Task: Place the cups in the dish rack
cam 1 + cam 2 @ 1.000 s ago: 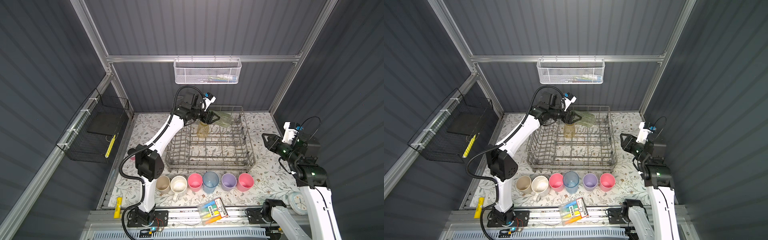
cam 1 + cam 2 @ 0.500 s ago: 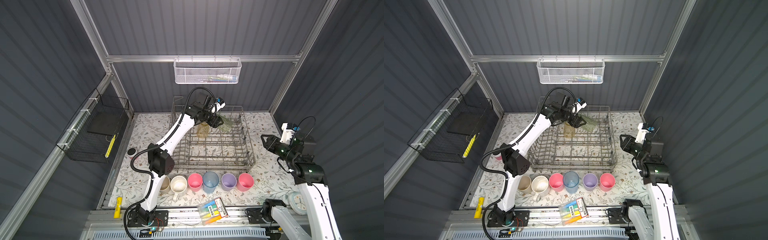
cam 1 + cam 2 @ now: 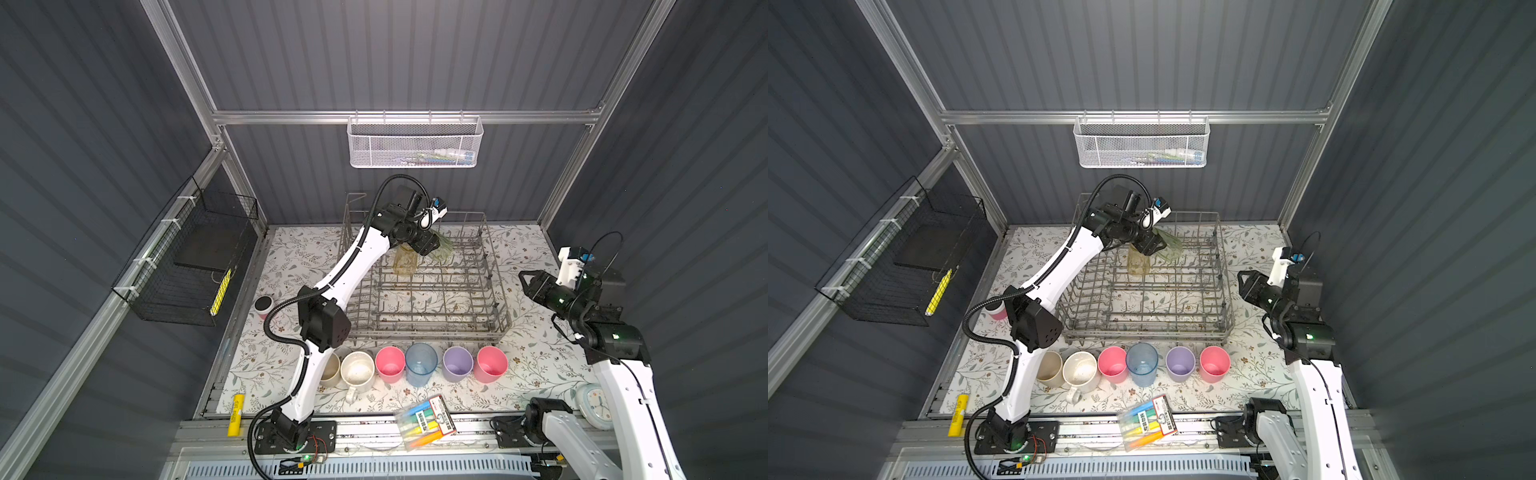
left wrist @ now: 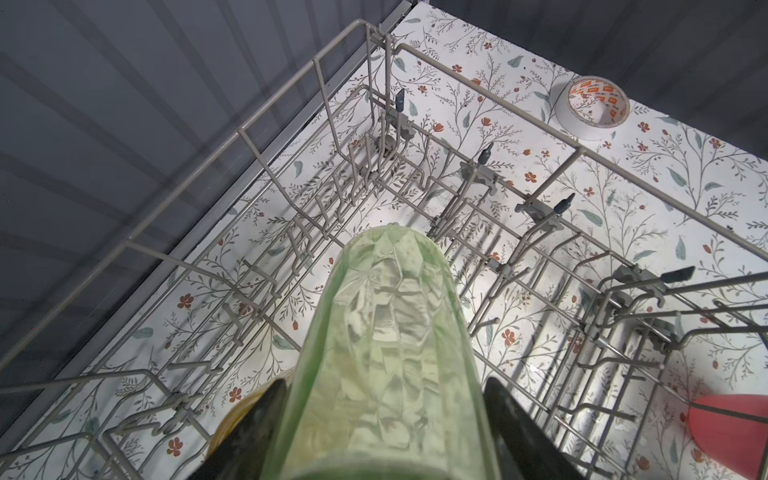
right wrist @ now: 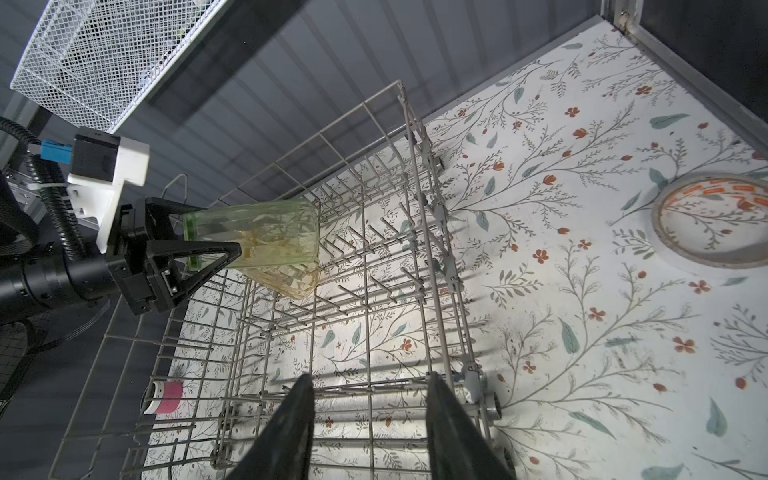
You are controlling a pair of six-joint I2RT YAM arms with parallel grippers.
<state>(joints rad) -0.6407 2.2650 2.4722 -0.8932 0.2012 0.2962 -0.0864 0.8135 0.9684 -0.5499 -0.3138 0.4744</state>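
The dish rack's empty wires beside the amber glass (image 3: 406,262) are a free spot below the left gripper, so it needs to move down next and release the green ribbed glass there.
The grey wire dish rack (image 3: 428,332) (image 3: 1142,330) (image 4: 257,124) (image 5: 374,104) sits mid-table. My left gripper (image 3: 430,245) (image 3: 1156,243) (image 4: 382,390) (image 5: 208,232) is shut on the green ribbed glass (image 3: 442,249) (image 3: 1170,245) (image 4: 382,316) (image 5: 257,232), holding it nearly sideways over the rack's back. Just below it, an amber glass (image 3: 406,262) (image 3: 1138,262) (image 5: 291,278) rests among the tines. My right gripper (image 3: 524,282) (image 3: 1244,282) (image 5: 368,382) hangs open and empty at the rack's right side. In front of the rack stand a beige tumbler (image 3: 330,370), cream mug (image 3: 357,370), pink (image 3: 390,363), blue (image 3: 421,363), lilac (image 3: 457,363) and pink (image 3: 491,363) tumblers.
A white mesh basket (image 3: 415,143) hangs on the back wall and a black wire basket (image 3: 187,262) on the left wall. A short pink pot (image 3: 262,305) stands left of the rack. A tape roll (image 5: 715,224), a clock (image 3: 596,405), a marker pack (image 3: 426,419) and a yellow marker (image 3: 237,415) lie around.
The left arm's elbow swung right and its gripper carried the green glass a little rightward over the rack's back. The right gripper edged slightly toward the rack.
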